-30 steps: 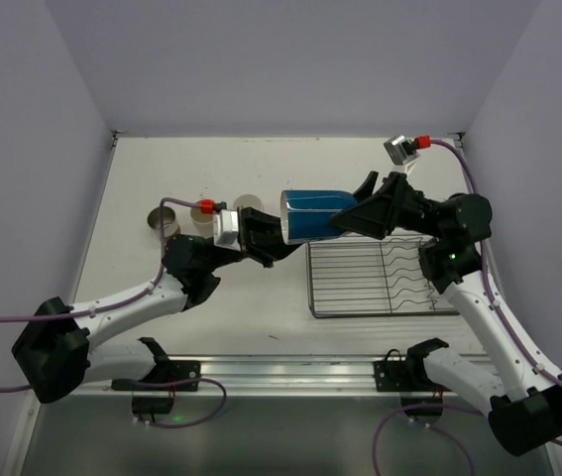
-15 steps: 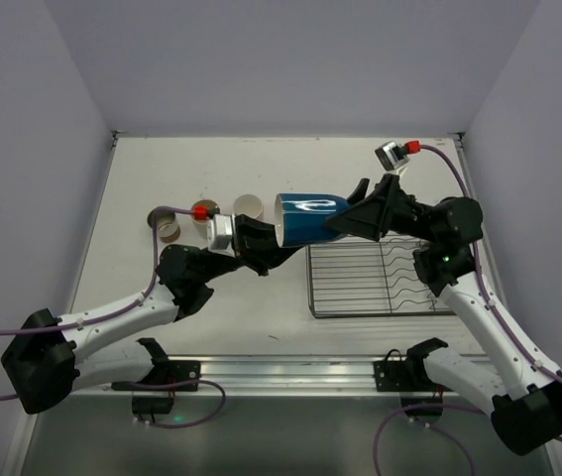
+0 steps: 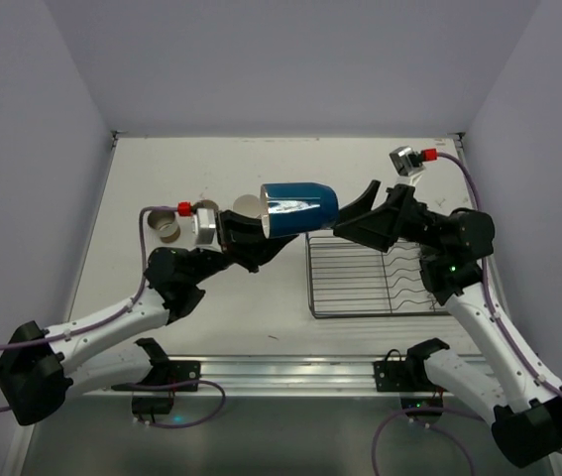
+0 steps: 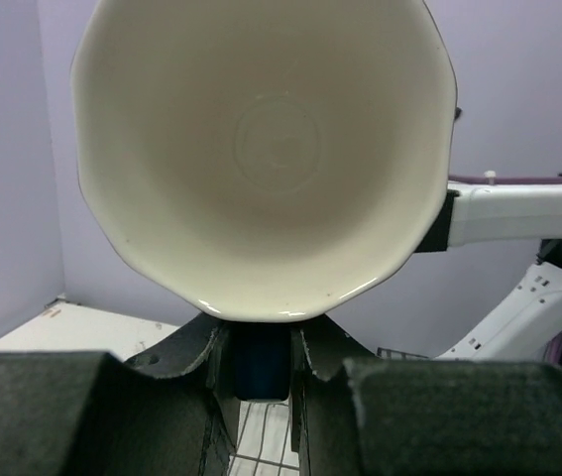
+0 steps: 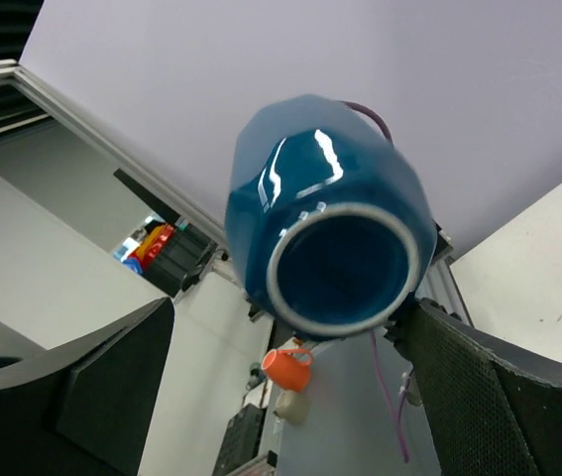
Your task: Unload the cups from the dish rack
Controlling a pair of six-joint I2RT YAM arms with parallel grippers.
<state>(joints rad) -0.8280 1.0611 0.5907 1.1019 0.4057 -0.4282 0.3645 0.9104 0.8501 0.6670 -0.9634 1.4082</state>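
Next, my left gripper tilts downward to stand the blue cup (image 3: 300,206) upright, as it hangs sideways, lowers it onto the tabletop beside the standing cups and releases it.
The blue cup (image 3: 300,206) hangs on its side in the air, left of the dish rack (image 3: 380,278). My left gripper (image 3: 259,234) is shut on its handle. In the left wrist view the cup's cream inside (image 4: 261,149) fills the frame, with the dark blue handle pinched between my left gripper (image 4: 258,342) fingers. My right gripper (image 3: 353,213) is open, just right of the cup's base and apart from it. The right wrist view shows the blue base (image 5: 335,248) ahead of my open right gripper (image 5: 290,397). Rack wires show under the cup (image 4: 261,436).
A dark brown cup (image 3: 167,225) and a beige cup (image 3: 248,204) stand on the table (image 3: 162,169) at the back left, close behind my left wrist. White walls close in the table on three sides.
My right gripper has let go of the blue cup. My left gripper has carried the cup left and a little higher.
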